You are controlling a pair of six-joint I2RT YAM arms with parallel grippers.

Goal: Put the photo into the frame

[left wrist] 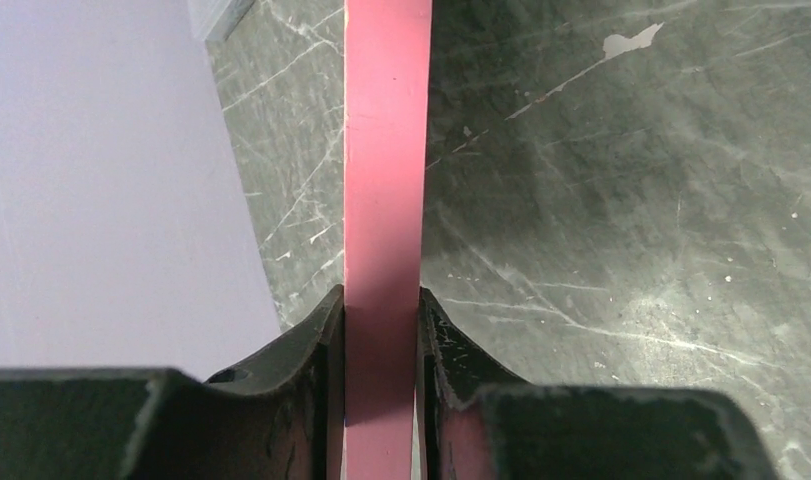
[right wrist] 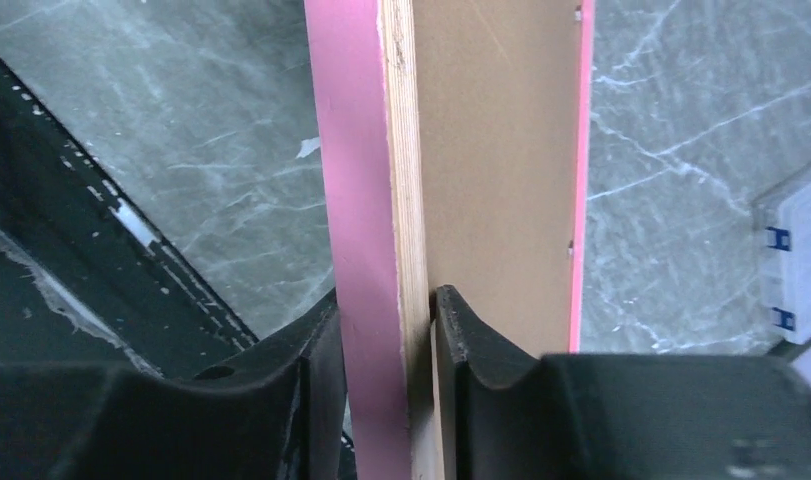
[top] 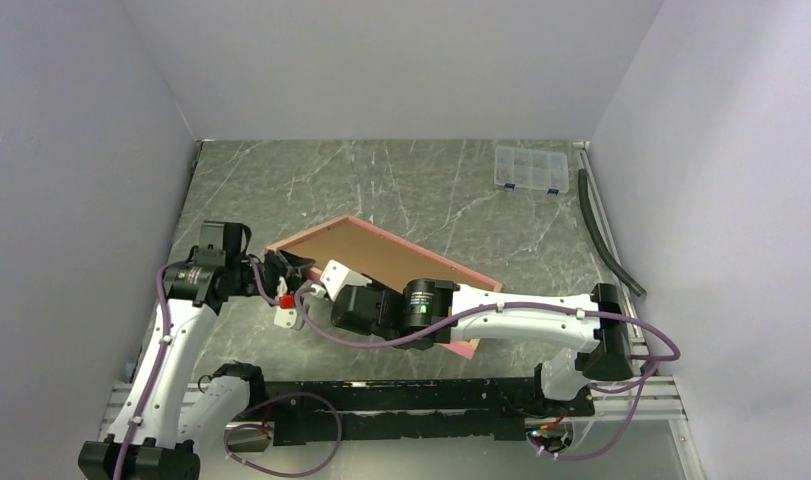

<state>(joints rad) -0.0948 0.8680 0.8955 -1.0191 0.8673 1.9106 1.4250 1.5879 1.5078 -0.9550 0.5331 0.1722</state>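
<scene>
My right gripper holds the frame's rim and the brown board point(top: 371, 250) faces up, so it will turn the frame over, lower it onto the middle of the tabletop and let go of the frame's rim.
The frame point(top: 431, 252) is held tilted above the table, pink rim outward and the brown backing board point(top: 371, 250) facing up inside it. My left gripper point(top: 283, 265) is shut on the frame's left end; in the left wrist view the pink edge point(left wrist: 384, 150) runs straight up between the jaws of the left gripper point(left wrist: 381, 330). My right gripper point(top: 326, 288) is shut on the near edge. In the right wrist view the right gripper point(right wrist: 391, 330) pinches the pink and plywood rim point(right wrist: 351, 150), with one finger on the brown board point(right wrist: 501, 150). The photo is not in view.
A clear compartment box point(top: 530, 168) lies at the back right and also shows in the right wrist view point(right wrist: 796, 260). A black hose point(top: 606, 235) runs along the right wall. The small red and white part on the left gripper is its camera mount. Walls enclose three sides.
</scene>
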